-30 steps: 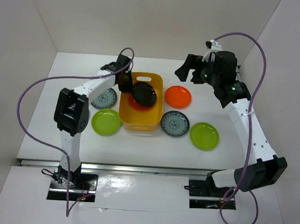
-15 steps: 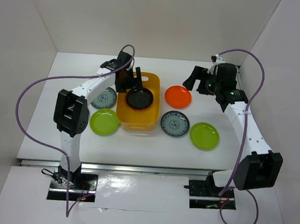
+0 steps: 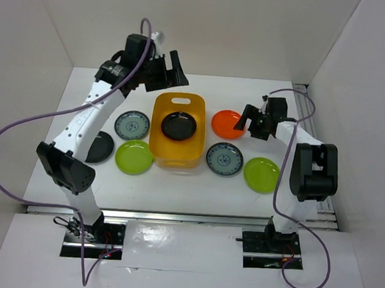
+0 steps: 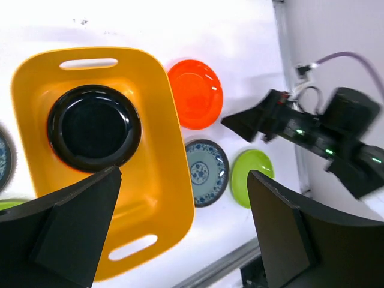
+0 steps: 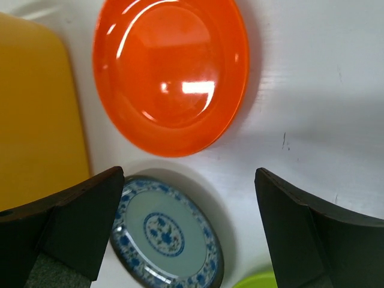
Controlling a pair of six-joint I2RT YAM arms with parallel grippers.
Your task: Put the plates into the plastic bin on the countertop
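Observation:
The orange plate's side away from the bin has bare countertop next to it, so the robot's right gripper needs to come down next until its open fingers are on either side of that part of the plate.
A black plate (image 3: 179, 126) lies flat inside the yellow-orange plastic bin (image 3: 193, 151) on the white countertop (image 3: 196, 184). High above the bin's far end, my left gripper (image 3: 163, 72) is open and empty. Its wrist view looks down on the bin (image 4: 162, 150) and the black plate (image 4: 94, 127). My right gripper (image 3: 249, 119) is open, low over the near right edge of the orange plate (image 3: 225, 123). In the right wrist view the orange plate (image 5: 171, 75) lies just ahead of the right gripper (image 5: 190, 174), with a blue-patterned plate (image 5: 162, 231) below it.
Around the bin lie two blue-patterned plates (image 3: 132, 124) (image 3: 224, 159), two lime green plates (image 3: 135, 157) (image 3: 262, 174) and a second black plate (image 3: 100, 148) half under the left arm. White walls enclose the countertop on three sides.
My left gripper opened and let the black plate drop flat into the bin, then rose up and back. The right arm came down and toward the orange plate.

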